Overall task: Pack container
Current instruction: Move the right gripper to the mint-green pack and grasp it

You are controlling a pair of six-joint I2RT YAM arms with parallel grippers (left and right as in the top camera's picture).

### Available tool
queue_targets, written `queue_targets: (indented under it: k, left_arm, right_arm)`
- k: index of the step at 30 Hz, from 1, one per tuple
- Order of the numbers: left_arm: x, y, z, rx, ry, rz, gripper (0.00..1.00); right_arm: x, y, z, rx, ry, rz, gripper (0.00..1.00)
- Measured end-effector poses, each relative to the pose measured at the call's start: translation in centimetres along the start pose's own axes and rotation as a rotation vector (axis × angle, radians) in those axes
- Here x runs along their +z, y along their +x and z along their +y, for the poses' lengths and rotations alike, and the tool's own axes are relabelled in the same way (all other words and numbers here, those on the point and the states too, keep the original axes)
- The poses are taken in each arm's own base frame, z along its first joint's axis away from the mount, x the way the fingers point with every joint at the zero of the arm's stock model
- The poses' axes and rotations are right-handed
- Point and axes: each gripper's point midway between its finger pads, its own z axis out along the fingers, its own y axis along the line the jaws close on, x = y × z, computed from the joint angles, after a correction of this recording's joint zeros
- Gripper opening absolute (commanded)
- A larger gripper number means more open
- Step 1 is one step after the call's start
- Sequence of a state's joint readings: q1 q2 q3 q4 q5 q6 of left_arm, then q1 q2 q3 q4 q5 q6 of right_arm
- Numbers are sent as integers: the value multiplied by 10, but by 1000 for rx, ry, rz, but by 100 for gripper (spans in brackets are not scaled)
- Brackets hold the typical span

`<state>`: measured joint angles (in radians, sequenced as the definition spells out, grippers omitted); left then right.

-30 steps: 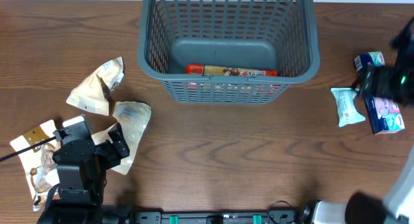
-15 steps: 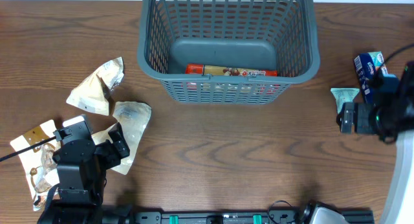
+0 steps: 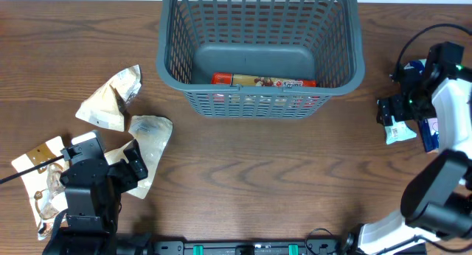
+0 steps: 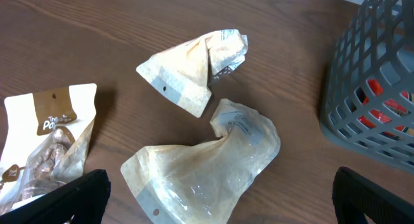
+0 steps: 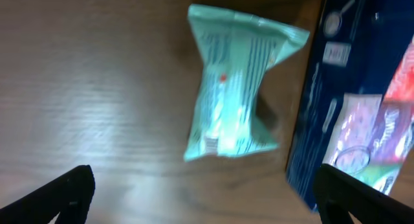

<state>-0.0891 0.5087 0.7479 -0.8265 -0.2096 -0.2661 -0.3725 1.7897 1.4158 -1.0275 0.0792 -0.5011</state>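
Next, my right gripper lowers onto the middle of the mint-green packet (image 3: 397, 128) (image 5: 236, 98) and closes across it, since bare table on both sides leaves the open fingers room.
The grey-blue basket (image 3: 259, 49) stands at the back centre, with a red snack bar (image 3: 264, 82) on its floor; its corner shows in the left wrist view (image 4: 381, 88). My left gripper (image 3: 110, 170) is open over a clear-beige pouch (image 4: 207, 166) at the front left. My right gripper (image 3: 402, 111) is open above a mint-green packet (image 5: 236, 98), which lies on the table at the right (image 3: 398, 130). Neither gripper holds anything.
Two more beige pouches lie at the left: one crumpled (image 3: 110, 99), one with a brown label (image 3: 40, 177). A blue box (image 5: 323, 114) lies right of the green packet. The right arm (image 3: 450, 137) rises along the right edge.
The right arm has swung in over the green packet from the right. The left arm and the pouches have not moved.
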Motion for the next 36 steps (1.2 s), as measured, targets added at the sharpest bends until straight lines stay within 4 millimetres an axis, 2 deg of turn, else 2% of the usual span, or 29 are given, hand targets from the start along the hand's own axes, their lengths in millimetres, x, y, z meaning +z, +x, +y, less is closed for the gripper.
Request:
queue_targets:
  k: [9,19,24,26,32,34,36]
  left_arm:
    - [0,0,0,0,0,0,98]
    - [0,0,0,0,0,0,99]
    - [0,0,0,0,0,0,99]
    - [0,0,0,0,0,0,99]
    - [0,0,0,0,0,0,98]
    - [0,0,0,0,0,0,99]
    - [0,0,0,0,0,0,99]
  right_arm:
    - [27,-15,-10,-6,19,-19,96]
    - [76,-8,2,-13,-60,69,96]
    - [88,-9,4,-12,-72,75,92]
    - [92,-12,4,-6,-75,67,84]
    - [98,-12,8,8,-97,67,46]
    - [99,-13,9,18,-102,64,33]
    - [99,-14,9,23,-105,59,15]
